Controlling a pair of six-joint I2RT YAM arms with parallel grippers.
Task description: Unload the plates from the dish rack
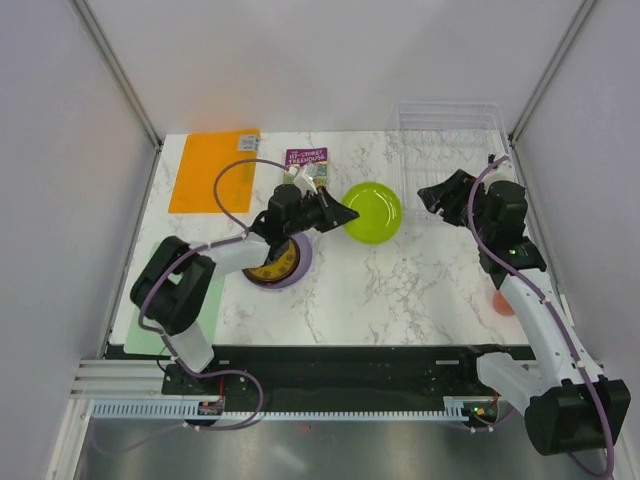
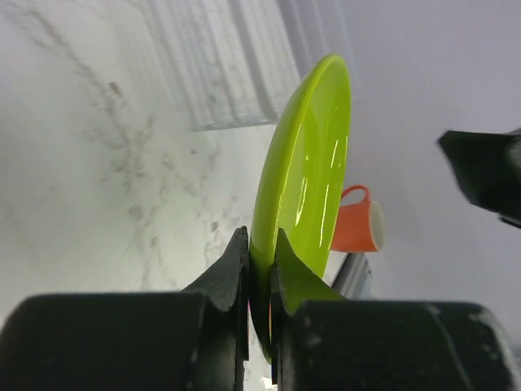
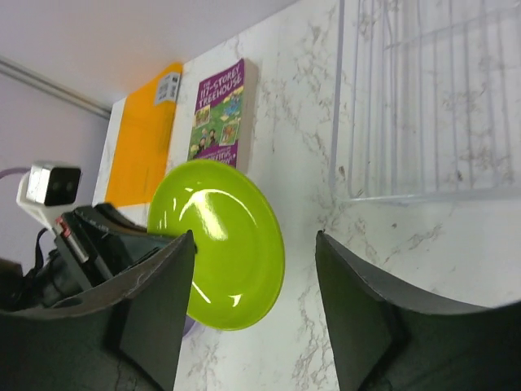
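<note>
I should pull my left gripper back next, lower it over the stack and let go of the lime-green plate's rim, since the lavender plate already holds the yellow patterned plate (image 1: 272,270).
My left gripper (image 1: 345,214) is shut on the rim of the lime-green plate (image 1: 374,212) and holds it over the table's middle. In the left wrist view the plate (image 2: 305,171) stands edge-on between my jaws (image 2: 260,262). It also shows in the right wrist view (image 3: 224,240). A lavender plate (image 1: 297,272) lies under my left arm with a yellow patterned plate (image 1: 272,270) on it. The clear dish rack (image 1: 448,140) stands at the back right and looks empty (image 3: 431,106). My right gripper (image 1: 432,196) is open and empty beside the rack (image 3: 256,285). The red plate is hidden.
An orange mat (image 1: 214,168) lies at the back left. A purple book (image 1: 306,160) lies behind the green plate. An orange cup (image 1: 503,301) sits near the right edge, also in the left wrist view (image 2: 358,220). A pale green mat (image 1: 150,330) lies at the front left.
</note>
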